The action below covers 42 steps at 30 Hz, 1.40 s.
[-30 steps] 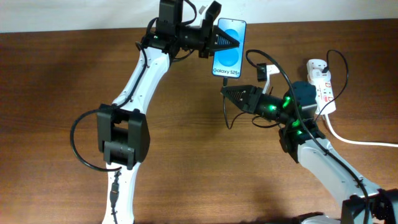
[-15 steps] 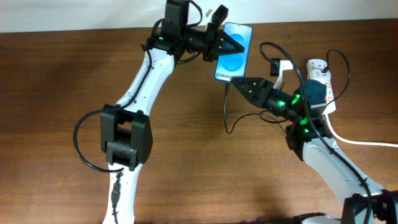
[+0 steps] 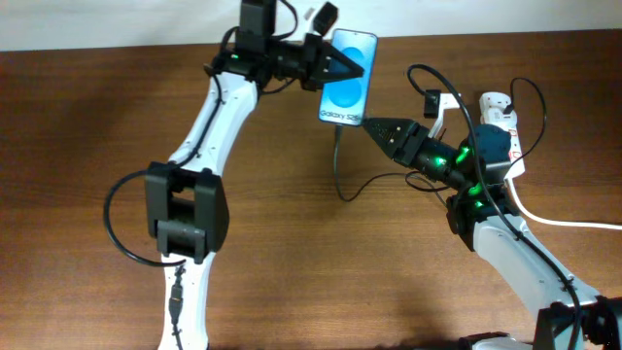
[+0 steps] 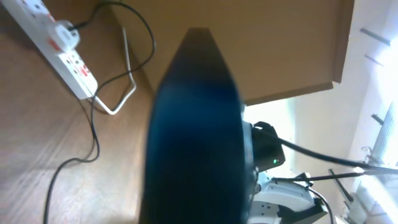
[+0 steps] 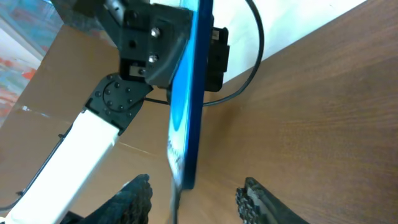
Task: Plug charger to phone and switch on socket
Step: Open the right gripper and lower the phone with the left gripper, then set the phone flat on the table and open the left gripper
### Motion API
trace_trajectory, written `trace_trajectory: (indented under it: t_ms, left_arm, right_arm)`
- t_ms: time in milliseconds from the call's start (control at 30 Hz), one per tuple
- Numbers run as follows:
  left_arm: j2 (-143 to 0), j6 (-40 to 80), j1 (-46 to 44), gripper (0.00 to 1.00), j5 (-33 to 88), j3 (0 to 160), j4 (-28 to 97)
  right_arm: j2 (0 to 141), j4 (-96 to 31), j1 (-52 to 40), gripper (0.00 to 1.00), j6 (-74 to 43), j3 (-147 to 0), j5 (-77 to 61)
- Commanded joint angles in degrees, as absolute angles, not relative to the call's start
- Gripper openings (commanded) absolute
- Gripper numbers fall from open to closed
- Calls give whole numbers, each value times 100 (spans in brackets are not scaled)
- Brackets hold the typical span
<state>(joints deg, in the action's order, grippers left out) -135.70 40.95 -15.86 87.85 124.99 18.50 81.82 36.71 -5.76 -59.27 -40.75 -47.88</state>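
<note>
The left gripper lowers the phone, with the charger (image 3: 338,160) hanging from its lower end, onto the brown table away from my right gripper next.
The phone (image 3: 352,86), blue screen lit, is held off the table at the back, with my left gripper (image 3: 330,64) shut on its upper part. The charger (image 3: 338,160), a thin black cable, hangs from the phone's lower end and loops over the table. My right gripper (image 3: 373,125) stands open just right of that end, holding nothing. In the right wrist view the phone (image 5: 186,93) is edge-on ahead of my right gripper (image 5: 196,183), and the charger (image 5: 174,202) drops from it. The phone's dark edge stands up the middle of the left wrist view. The socket (image 3: 503,131) lies far right.
The socket's thick white cord (image 3: 554,220) runs off to the right. In the left wrist view the socket (image 4: 65,50) lies at the upper left with black cable (image 4: 93,137) trailing over the brown table (image 3: 87,126). A beige wall sits behind the table.
My right gripper has opened and let go of the charger's plug end, which now hangs from the phone. The left gripper has shifted the phone slightly left.
</note>
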Motion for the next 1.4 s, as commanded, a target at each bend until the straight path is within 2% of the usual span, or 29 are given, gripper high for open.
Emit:
trace_trajectory:
  t_ms: [0,300,533,833,1333,1367]
  left_arm:
    - [-13629,3315,-1417,0,8833,12105,1942]
    - [-13629,3030,-1109,0,8202,10628,1938]
    - [-13629,2587,-897,0,7142,9778,1979]
    - [-13629,1509,-888,0,4895,9738,3575]
    - [-13629,1356,-882,0,4064,9738,3883]
    - [-13629,1354,-882,3,4066,9738,3883]
  right_arm:
    - [8202,3664,-554,54,-5741,-4191,-4829]
    - [8204,2917,-554,55,-5269,-4189,-4825]
    - [8204,2862,-561,56,-5249,-4189,-4847]
    - [8204,2860,-561,56,-5249,-4189,-4847]
    - [8204,2818,-561,56,-5249,-4189,-4847]
    - [8204,2821,-561,56,-5249,-4189,-4847]
